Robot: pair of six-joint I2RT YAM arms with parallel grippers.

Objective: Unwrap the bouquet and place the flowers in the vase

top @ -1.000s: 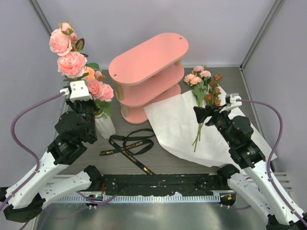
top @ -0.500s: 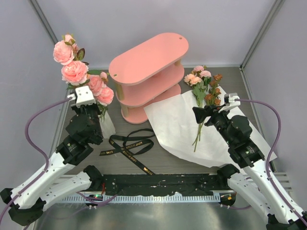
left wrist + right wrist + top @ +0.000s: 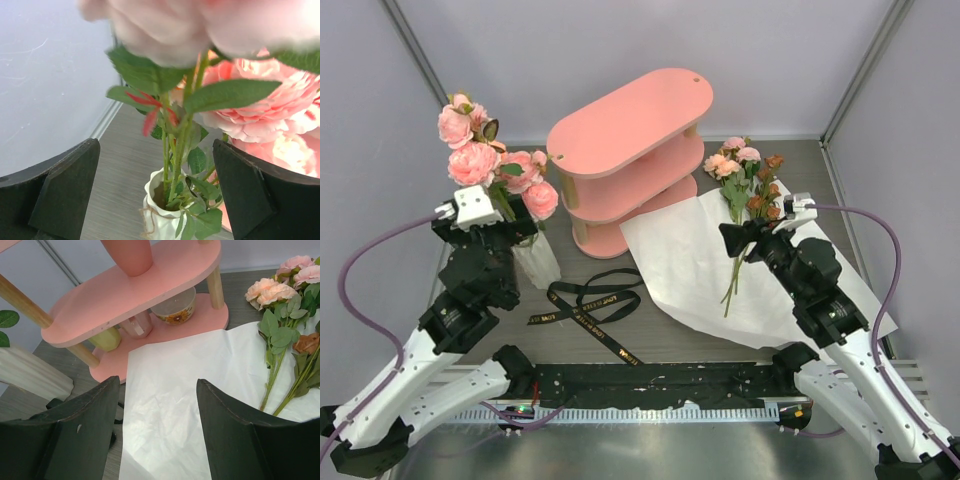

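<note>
My right gripper should move down and to the right in its wrist view, onto the stems of the peach flowers near their leaves, because the stems are bare there.
The white ribbed vase (image 3: 538, 262) stands at the left with pink flowers (image 3: 480, 160) upright in it. My left gripper (image 3: 515, 232) is open, one finger on each side of the stems just above the vase. In the left wrist view the green stems (image 3: 175, 160) drop into the vase (image 3: 160, 220) between the spread fingers (image 3: 65, 195) without touching them. The rest of the bouquet, peach, pink and brown flowers (image 3: 745, 190), lies on the flat white paper (image 3: 685, 270). My right gripper (image 3: 745, 238) hovers open over that paper (image 3: 175, 370), left of the flowers (image 3: 280, 330).
A pink three-tier shelf (image 3: 625, 150) stands at the back centre, with a patterned bowl (image 3: 175, 307) on its lowest tier. The black ribbon (image 3: 585, 305) lies loose on the table between the vase and the paper. Grey walls close in on both sides.
My left gripper has opened and let go of the pink flower stems, which have sunk lower into the vase. The right arm has barely moved.
</note>
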